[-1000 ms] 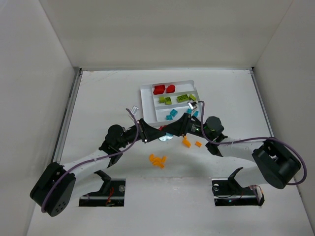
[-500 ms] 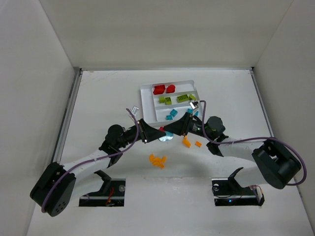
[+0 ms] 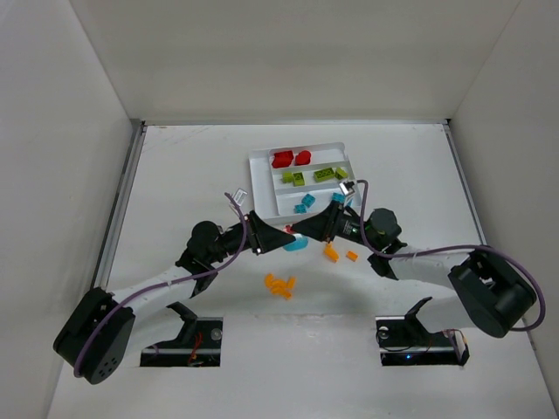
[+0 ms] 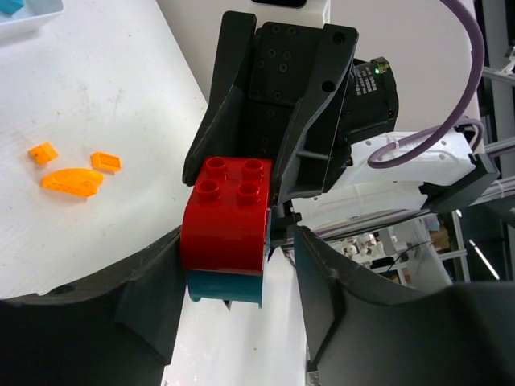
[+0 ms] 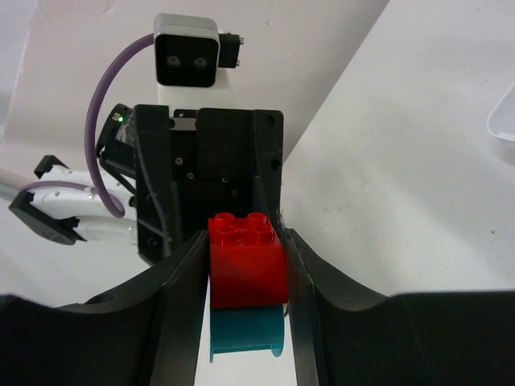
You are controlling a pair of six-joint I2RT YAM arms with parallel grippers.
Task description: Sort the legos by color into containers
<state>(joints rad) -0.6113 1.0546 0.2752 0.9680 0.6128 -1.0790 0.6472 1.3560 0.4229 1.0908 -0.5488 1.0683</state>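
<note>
My right gripper should next carry the red brick outward and release it beside its color, because the empty end of the red bricks' slot [image 3: 327,155] is farther outward than my gripper.
A red brick [image 4: 225,217] stacked on a teal-blue brick [image 4: 227,287] hangs between both grippers at mid-table [image 3: 293,242]. My right gripper [image 5: 245,265] is shut on the red brick [image 5: 245,269], and the teal brick [image 5: 245,330] hangs below it. My left gripper [image 4: 237,249] faces it with jaws apart: the stack touches one finger, with a gap at the other. The white tray [image 3: 262,188] behind holds red bricks [image 3: 281,159], lime green bricks [image 3: 324,174] and teal bricks [image 3: 305,202] in separate slots.
Loose orange bricks lie on the table: a cluster [image 3: 279,285] in front of the grippers and two pieces [image 3: 331,253] to their right. They also show in the left wrist view [image 4: 72,181]. White walls enclose the table.
The two grippers stay together at mid-table. The right arm has shifted slightly, and the teal brick now shows more plainly under the grippers.
</note>
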